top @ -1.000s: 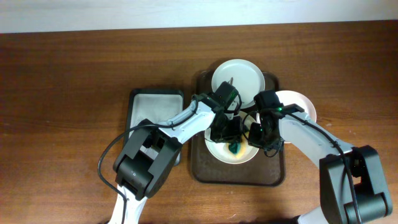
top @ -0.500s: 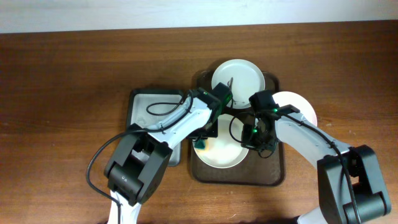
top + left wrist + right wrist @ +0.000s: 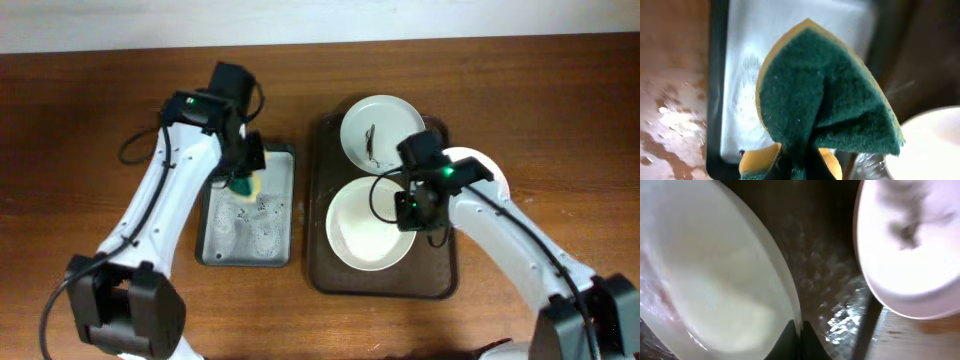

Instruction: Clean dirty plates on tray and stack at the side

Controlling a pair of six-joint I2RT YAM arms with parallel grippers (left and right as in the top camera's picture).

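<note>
My right gripper should next lift the near plate past the third plate, put it down on the bare wood beyond and let go of the near plate's rim, because this plate looks unmarked.
The dark brown tray [image 3: 325,270] holds two white plates. The far plate [image 3: 388,122] has dark smears. The near plate [image 3: 365,232] looks unmarked. My right gripper [image 3: 409,207] is shut on the near plate's right rim, and its fingers [image 3: 797,330] pinch that rim [image 3: 715,280] in the right wrist view. A plate with a blurred dark smear [image 3: 910,255] shows at the upper right there. A third plate [image 3: 487,168] lies right of the tray, partly under my right arm. My left gripper [image 3: 243,181] is shut on a green and yellow sponge [image 3: 825,100] above the grey basin [image 3: 225,250].
The grey basin [image 3: 740,75] left of the tray has wet suds on its floor. The wood beside it is wet [image 3: 665,115]. The tray floor is wet near the right gripper [image 3: 840,315]. The right arm's cable loops over the tray.
My left arm has lifted the sponge off the near plate and carried it left to the basin. My right gripper has stayed on the plate's rim.
</note>
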